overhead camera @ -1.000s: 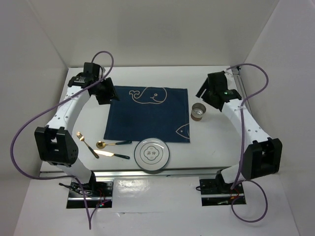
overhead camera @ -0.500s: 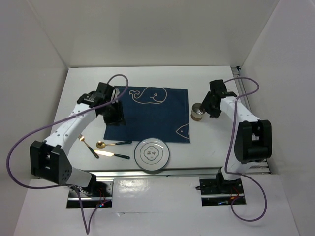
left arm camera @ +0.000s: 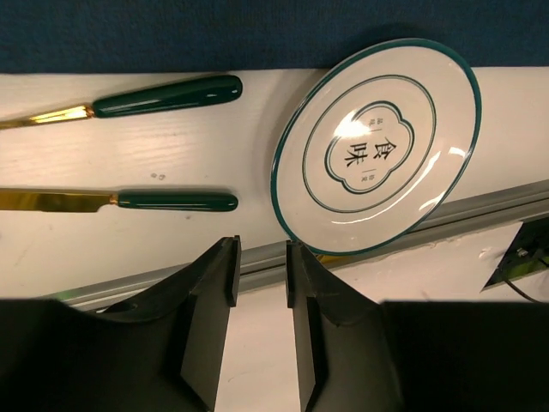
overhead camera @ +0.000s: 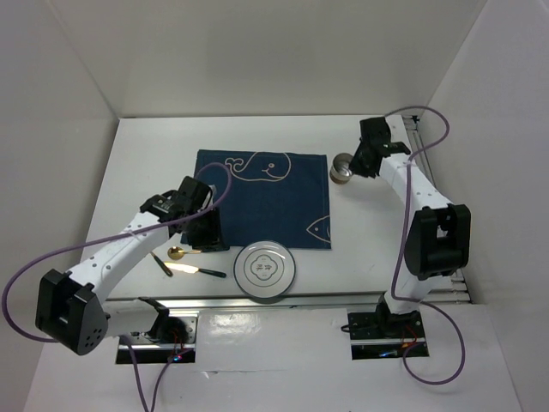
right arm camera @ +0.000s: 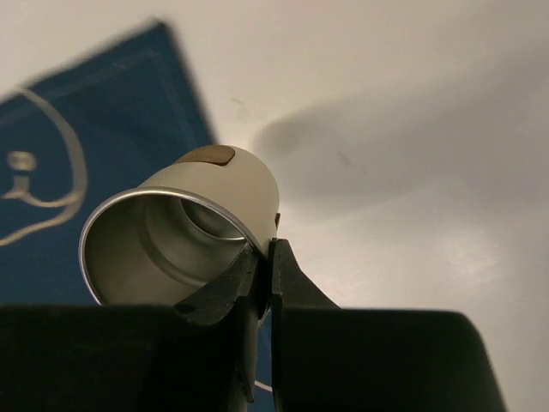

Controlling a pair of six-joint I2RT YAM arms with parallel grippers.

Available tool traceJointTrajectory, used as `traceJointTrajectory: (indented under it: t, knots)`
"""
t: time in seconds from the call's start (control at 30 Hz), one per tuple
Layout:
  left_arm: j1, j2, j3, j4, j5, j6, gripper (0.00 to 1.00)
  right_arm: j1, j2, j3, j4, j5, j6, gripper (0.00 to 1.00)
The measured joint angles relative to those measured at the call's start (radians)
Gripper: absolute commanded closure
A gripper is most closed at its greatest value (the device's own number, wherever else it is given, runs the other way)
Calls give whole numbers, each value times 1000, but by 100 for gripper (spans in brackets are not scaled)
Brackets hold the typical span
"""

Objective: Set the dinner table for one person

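Note:
The right gripper swings across the navy mat's edge to its far corner beside the whale next, then goes down, since the cup [overhead camera: 341, 169] still hangs off the mat.
My right gripper [overhead camera: 354, 163] is shut on the rim of a metal cup [overhead camera: 341, 169], one finger inside and one outside. The cup [right arm camera: 244, 184] hangs tilted above the white dinner table [overhead camera: 154, 163], just off the right edge of the navy mat [overhead camera: 262, 197]. My left gripper [overhead camera: 210, 233] hovers open over the table's near edge, nothing between its fingers [left arm camera: 225, 270]. The white plate [left arm camera: 377, 146] with a green rim lies just right of it. A green-handled spoon [left arm camera: 167, 94] and knife [left arm camera: 176, 201] lie to its left.
A fork [overhead camera: 159, 260] lies left of the spoon [overhead camera: 177, 252] and knife [overhead camera: 197, 270]. The plate [overhead camera: 266, 269] sits partly on the silver front rail [left arm camera: 480, 215]. White walls close in the table on three sides.
My right gripper has shut on the cup and carried it up and towards the far side. My left arm has swung back towards the near edge by the cutlery, its jaws narrowing.

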Motion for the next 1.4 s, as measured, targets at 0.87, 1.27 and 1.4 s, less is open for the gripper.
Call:
traceJointTrajectory:
  t: [0.87,1.27,1.4]
  knots:
    - [-168,42,-207,183,34,-205,22,106,567,614,-95,-46,-50,27]
    - [-181,109,-253,296,43,-207,33,111,436,579,-111,-62,-58,4]
    - [-188,148,-260,347,43,-207,33,111,267,495,-109,-56,-66,3]
